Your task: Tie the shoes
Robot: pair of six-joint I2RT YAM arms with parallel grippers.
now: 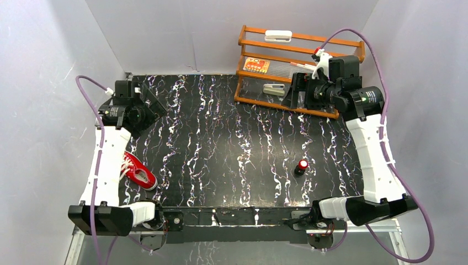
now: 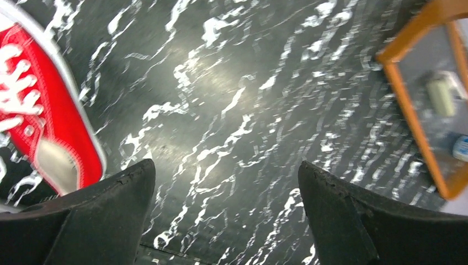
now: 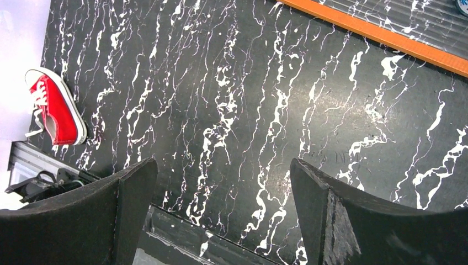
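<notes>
The sneaker is below my left gripper and closer to my base, so my left gripper needs to move back and down next and close over the sneaker's collar edge [image 1: 148, 173] [image 2: 76, 163].
A small red sneaker [image 1: 140, 173] with white laces and white sole lies on the black marbled table near the front left, and my left forearm partly covers it in the top view. It also shows at the left edge of the left wrist view [image 2: 58, 130] and far off in the right wrist view [image 3: 55, 107]. My left gripper [image 1: 148, 101] hovers at the back left, open and holding nothing [image 2: 226, 165], well away from the shoe. Over by the rack at the back right, my right gripper [image 1: 295, 91] is open too, with only bare table between its fingers [image 3: 223, 161].
An orange wooden rack [image 1: 301, 72] with small items stands at the back right, close to the right gripper. A small red-and-black cylinder [image 1: 301, 167] stands upright at the front right. White walls close in the left, back and right sides. The table's near edge [image 3: 182, 221] shows below the right fingers.
</notes>
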